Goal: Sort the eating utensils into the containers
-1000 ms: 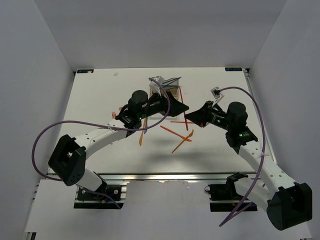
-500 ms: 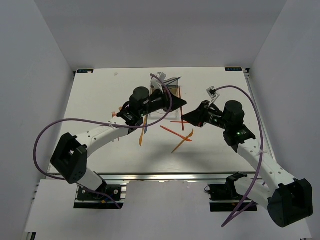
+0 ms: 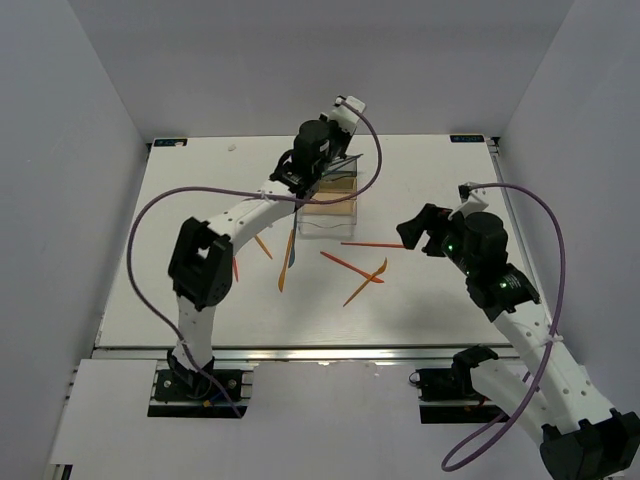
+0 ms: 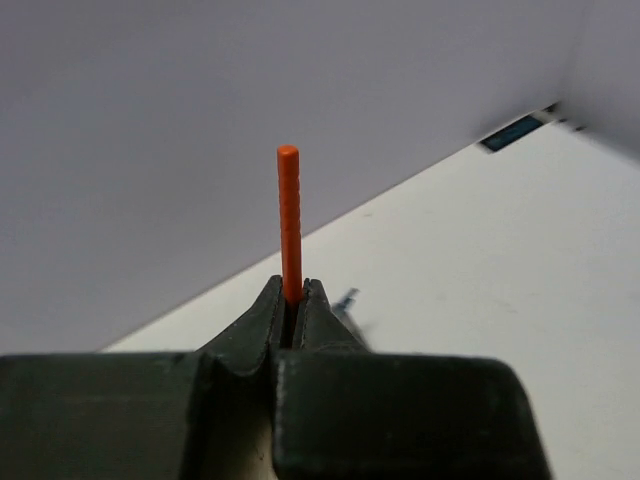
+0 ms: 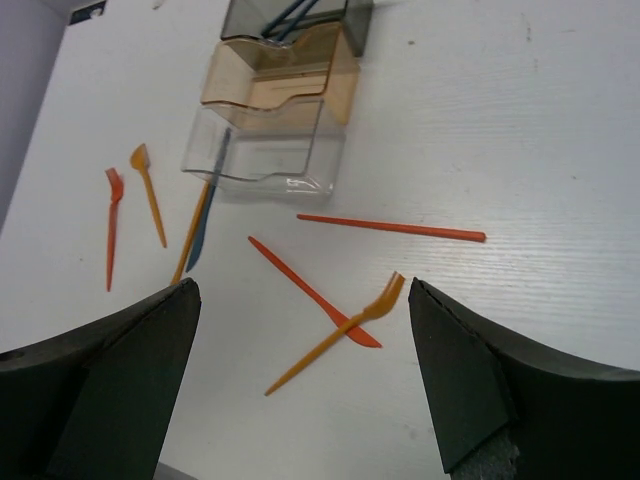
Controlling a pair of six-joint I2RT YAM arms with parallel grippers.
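Note:
Similarly thin blue utensils already lie in the smoky grey bin (image 3: pixel 343 168) below, so my left gripper should lower the orange-red stick there next and release it.
My left gripper (image 4: pixel 291 290) is shut on a thin orange-red stick (image 4: pixel 289 215) that points up toward the back wall. The left arm (image 3: pixel 312 140) reaches over the containers: a smoky grey bin (image 5: pixel 290 25) with dark blue utensils in it, an amber bin (image 5: pixel 280 80) and a clear bin (image 5: pixel 265 150). My right gripper (image 5: pixel 305 330) hangs open above a red knife (image 5: pixel 300 280) crossed by an orange fork (image 5: pixel 335 335). A long red stick (image 5: pixel 390 228) lies just beyond them.
Left of the clear bin lie an orange utensil (image 5: pixel 193 232) over a blue knife (image 5: pixel 207 220), a small orange fork (image 5: pixel 148 190) and a red fork (image 5: pixel 112 225). The same loose pieces show in the top view around the red knife (image 3: pixel 350 266).
The left gripper shut on the stick and the arm swung from mid-table to the far side over the bins. The right gripper opened and drew back to the right.

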